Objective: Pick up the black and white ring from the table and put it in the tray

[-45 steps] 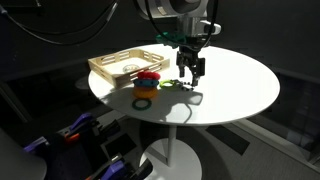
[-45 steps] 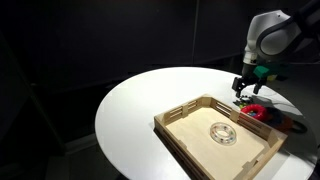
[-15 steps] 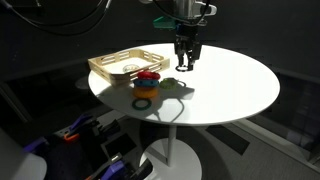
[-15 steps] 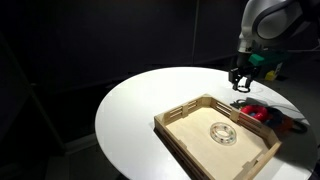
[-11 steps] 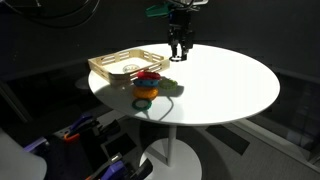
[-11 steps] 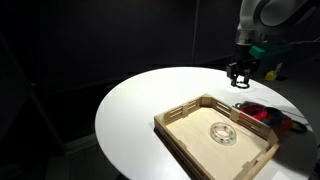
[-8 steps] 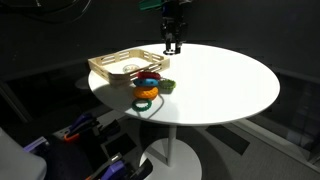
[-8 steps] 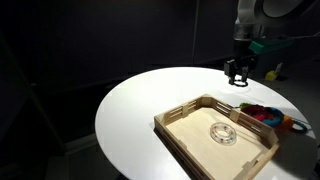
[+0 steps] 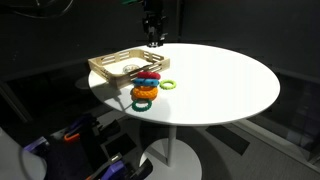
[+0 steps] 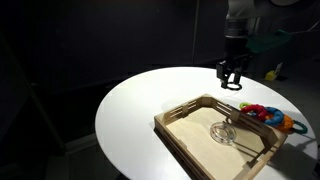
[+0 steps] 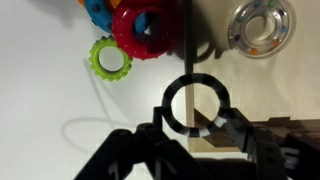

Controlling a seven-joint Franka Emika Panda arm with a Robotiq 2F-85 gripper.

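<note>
The held ring hangs above the tray's edge, so the gripper will next move past that edge and lower to the tray's bottom beside the clear ring for the release.
The black and white ring hangs in the air in the wrist view, pinched at its lower edge by my gripper, which is shut on it. Below the ring runs the edge of the light wooden tray. In both exterior views the gripper hovers high above the far side of the tray, which rests on the round white table. A clear ring lies inside the tray.
A row of coloured rings sits on the table beside the tray. A pale green ring lies next to the row. Dark surroundings ring the table.
The gripper, now shut on the black and white ring, has risen from beside the ring row and travelled across to above the tray's far edge.
</note>
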